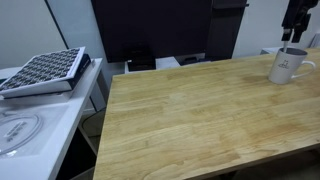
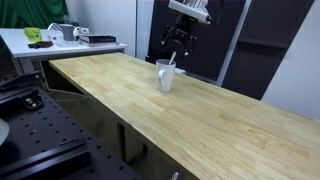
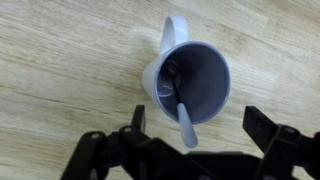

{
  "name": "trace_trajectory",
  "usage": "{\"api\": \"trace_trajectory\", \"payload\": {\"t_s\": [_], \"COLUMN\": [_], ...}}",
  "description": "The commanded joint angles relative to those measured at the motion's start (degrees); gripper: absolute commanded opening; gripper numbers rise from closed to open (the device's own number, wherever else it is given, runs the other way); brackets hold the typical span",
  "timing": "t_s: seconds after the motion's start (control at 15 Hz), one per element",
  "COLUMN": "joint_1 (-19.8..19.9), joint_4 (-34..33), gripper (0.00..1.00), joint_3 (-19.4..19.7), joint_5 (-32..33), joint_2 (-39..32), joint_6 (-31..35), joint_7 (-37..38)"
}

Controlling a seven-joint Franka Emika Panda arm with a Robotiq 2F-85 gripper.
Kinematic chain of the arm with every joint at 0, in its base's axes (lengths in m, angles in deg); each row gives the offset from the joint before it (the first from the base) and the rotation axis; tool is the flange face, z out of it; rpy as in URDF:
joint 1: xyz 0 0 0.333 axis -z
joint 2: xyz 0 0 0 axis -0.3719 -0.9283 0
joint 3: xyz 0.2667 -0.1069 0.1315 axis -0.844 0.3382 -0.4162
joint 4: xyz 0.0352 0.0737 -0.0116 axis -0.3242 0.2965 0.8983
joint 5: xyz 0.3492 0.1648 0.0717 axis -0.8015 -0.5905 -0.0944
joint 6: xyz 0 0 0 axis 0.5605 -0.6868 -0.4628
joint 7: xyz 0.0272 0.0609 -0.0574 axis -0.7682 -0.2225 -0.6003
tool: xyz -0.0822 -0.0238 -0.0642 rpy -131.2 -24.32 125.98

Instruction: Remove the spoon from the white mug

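The upper end of the spoon's handle is already between my gripper's two fingers. Next, my gripper needs to stay over the mug and close the two fingers on it.
The white mug stands on the wooden table near its far right end; it also shows in an exterior view and from above in the wrist view. The spoon leans inside the mug, its light handle sticking out over the rim; its tip shows in an exterior view. My gripper hangs above the mug, open and empty. In the wrist view the gripper has one finger on each side of the spoon handle, apart from it. Only its lower part shows in an exterior view.
A side table holds a thick book with a black-and-white patterned cover. A dark cabinet stands behind the table. A white desk with green and other items stands at the far end. A black perforated plate lies beside the table.
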Motion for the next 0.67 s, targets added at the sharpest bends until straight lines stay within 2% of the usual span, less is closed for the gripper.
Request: {"api": "trace_trajectory", "payload": {"t_s": [0.0, 0.2, 0.27, 0.33, 0.4, 0.6], "joint_1": [0.34, 0.37, 0.39, 0.35, 0.30, 0.13], "joint_4": [-1.40, -1.40, -1.42, -1.35, -1.33, -1.37], "gripper": [1.00, 1.00, 0.76, 0.74, 0.68, 0.47], "joint_3": [-0.50, -0.51, -0.53, -0.53, -0.50, -0.37], "joint_5": [-0.10, 0.05, 0.04, 0.14, 0.23, 0.57], "joint_2": [-0.57, -0.55, -0.57, -0.55, -0.55, -0.61], "joint_6": [1.46, 2.21, 2.18, 2.30, 2.28, 2.22], "joint_7": [1.37, 1.41, 1.39, 1.36, 1.44, 1.71]}}
